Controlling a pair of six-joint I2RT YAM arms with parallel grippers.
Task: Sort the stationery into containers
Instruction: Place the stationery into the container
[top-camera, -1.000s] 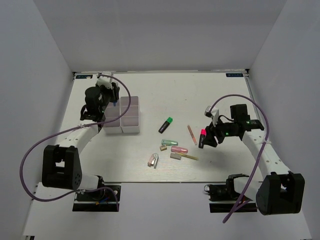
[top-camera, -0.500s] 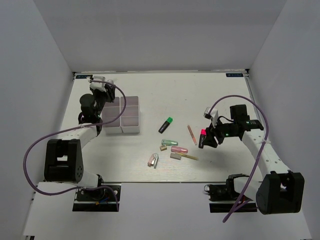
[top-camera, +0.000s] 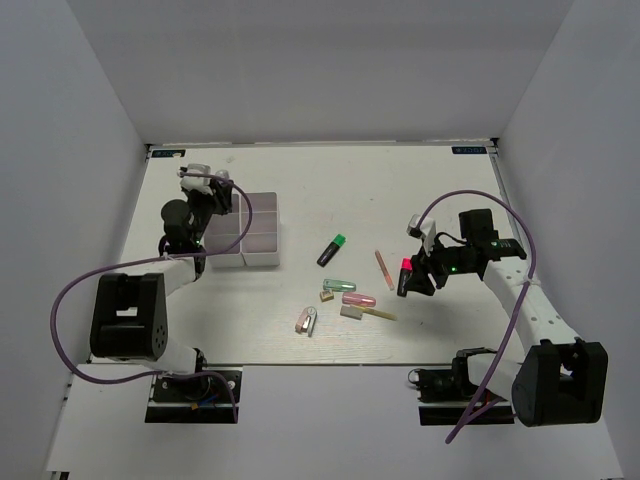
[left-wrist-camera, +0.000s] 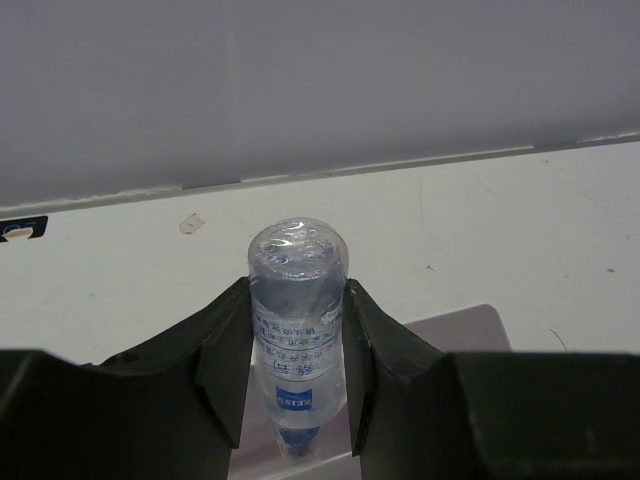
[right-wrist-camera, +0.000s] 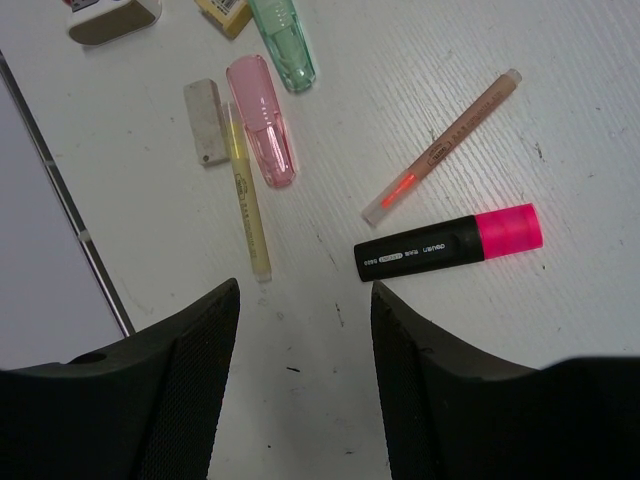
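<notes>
My left gripper holds the bottle, and the base of the clear bottle (left-wrist-camera: 296, 310) already points into the white containers' far section (left-wrist-camera: 258, 440) below. Next I need to lower my left gripper toward that section's opening and release the bottle.
My left gripper (top-camera: 213, 193) is shut on a small clear bottle (left-wrist-camera: 296, 310) with a blue label, held upright above the far left part of the white containers (top-camera: 256, 230); a bin corner (left-wrist-camera: 450, 325) shows below it. My right gripper (top-camera: 410, 281) is open and empty just above the table (right-wrist-camera: 303, 300). A black highlighter with a pink cap (right-wrist-camera: 450, 246) lies just ahead of its right finger. A thin pink pencil (right-wrist-camera: 445, 145), a yellow stick (right-wrist-camera: 248, 210), a pink piece (right-wrist-camera: 262, 120), a green piece (right-wrist-camera: 282, 45) and a grey eraser (right-wrist-camera: 207, 120) lie beyond.
A black highlighter with a green cap (top-camera: 332, 249) lies mid-table, right of the containers. A pink and white clip (top-camera: 306, 320) lies near the front of the cluster. White walls close the table on the left, right and back.
My left gripper has moved only slightly with the bottle, staying above the far left part of the containers. The right gripper has barely moved.
</notes>
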